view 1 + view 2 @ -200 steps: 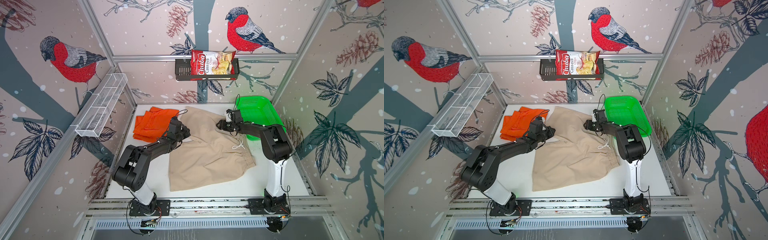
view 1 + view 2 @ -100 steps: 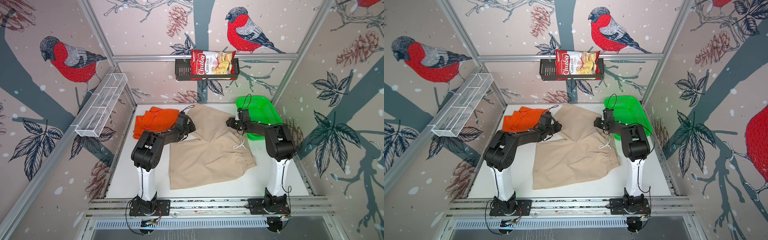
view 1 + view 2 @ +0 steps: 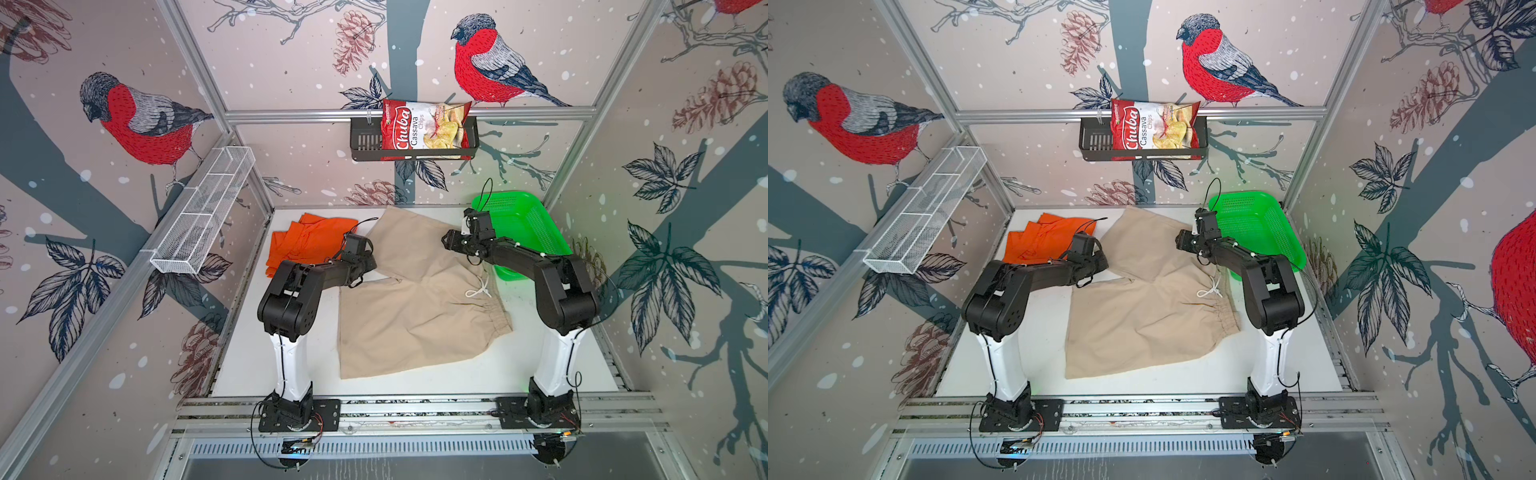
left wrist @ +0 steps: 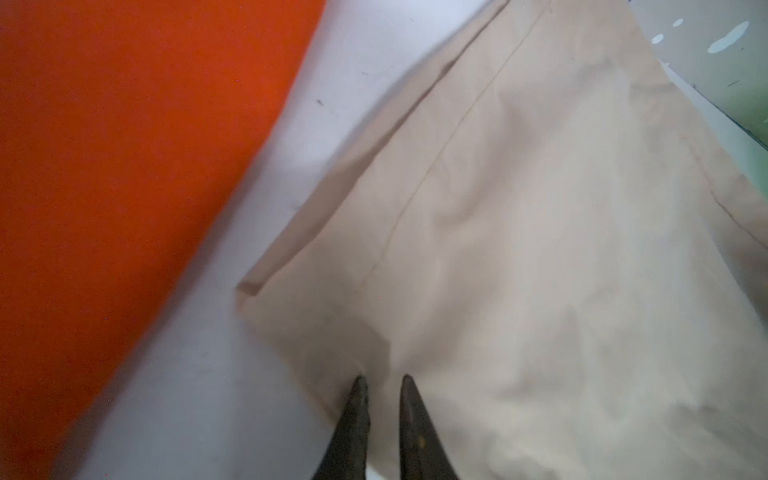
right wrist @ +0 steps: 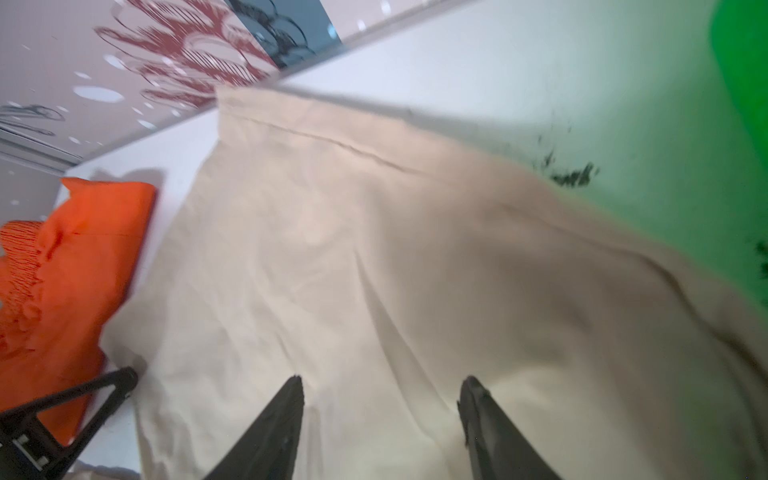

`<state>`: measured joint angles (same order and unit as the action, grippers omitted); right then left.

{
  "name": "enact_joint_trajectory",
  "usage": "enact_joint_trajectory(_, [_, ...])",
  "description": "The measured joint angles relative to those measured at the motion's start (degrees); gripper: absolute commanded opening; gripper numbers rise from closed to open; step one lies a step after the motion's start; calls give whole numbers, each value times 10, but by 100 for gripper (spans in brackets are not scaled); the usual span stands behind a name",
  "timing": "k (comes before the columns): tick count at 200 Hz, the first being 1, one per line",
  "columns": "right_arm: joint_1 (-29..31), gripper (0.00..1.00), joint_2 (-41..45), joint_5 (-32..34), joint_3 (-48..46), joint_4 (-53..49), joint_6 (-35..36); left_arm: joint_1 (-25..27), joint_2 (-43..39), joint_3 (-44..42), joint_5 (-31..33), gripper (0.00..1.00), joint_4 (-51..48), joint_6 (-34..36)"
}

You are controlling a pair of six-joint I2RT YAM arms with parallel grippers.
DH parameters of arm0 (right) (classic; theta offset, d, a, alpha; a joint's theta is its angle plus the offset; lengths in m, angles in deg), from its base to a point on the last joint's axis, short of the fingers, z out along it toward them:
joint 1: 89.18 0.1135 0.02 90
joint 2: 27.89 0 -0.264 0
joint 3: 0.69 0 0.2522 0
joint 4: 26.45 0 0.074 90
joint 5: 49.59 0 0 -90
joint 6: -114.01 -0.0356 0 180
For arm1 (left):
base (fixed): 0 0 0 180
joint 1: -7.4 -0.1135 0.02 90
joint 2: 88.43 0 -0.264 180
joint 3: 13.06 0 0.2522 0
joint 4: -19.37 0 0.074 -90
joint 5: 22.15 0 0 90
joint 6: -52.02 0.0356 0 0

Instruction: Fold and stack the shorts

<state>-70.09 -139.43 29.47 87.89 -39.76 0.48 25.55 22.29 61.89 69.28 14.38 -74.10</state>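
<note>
I will next pull my right gripper back past the white drawstring and down onto the waistband's near end (image 3: 503, 325), because that end is below it and closer to my base.
The beige shorts (image 3: 415, 299) (image 3: 1142, 316) lie spread flat mid-table. Their gathered waistband (image 3: 496, 320) faces right, with the white drawstring (image 3: 478, 289) on top, and one leg reaches toward the back wall. The orange shorts (image 3: 307, 241) (image 3: 1046, 239) lie folded at the far left. My left gripper (image 3: 372, 261) (image 4: 382, 378) sits low at the left edge of that far leg; its fingers stand barely apart, and cloth and table show through the gap. My right gripper (image 3: 445, 241) (image 5: 382, 380) hovers over the leg's right side, open wide with nothing between its fingers.
A green mesh basket (image 3: 523, 224) (image 3: 1254, 220) stands at the far right, close behind my right arm. On the walls hang a white wire rack (image 3: 203, 212) at the left and a black shelf holding a chips bag (image 3: 424, 131) at the back. Bare white table (image 3: 415, 384) runs along the front.
My left arm has lowered toward the table, its gripper staying at the far leg's left edge. The right gripper shifted slightly. The beige far leg now lies flatter.
</note>
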Motion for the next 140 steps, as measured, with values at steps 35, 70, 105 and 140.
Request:
enact_joint_trajectory(35, [0,61,108,-21,-79,7,-2,-7,-107,-47,-12,26,3,0])
enact_joint_trajectory(70, [-36,61,271,-49,-208,17,-21,19,-222,-111,-41,29,13,-16])
enact_joint_trajectory(105, [-76,63,454,-87,-353,-5,-42,57,-291,-219,-74,28,23,-61])
enact_joint_trajectory(140, [-156,66,588,-102,-452,-75,-66,59,-296,-312,-74,25,29,-106])
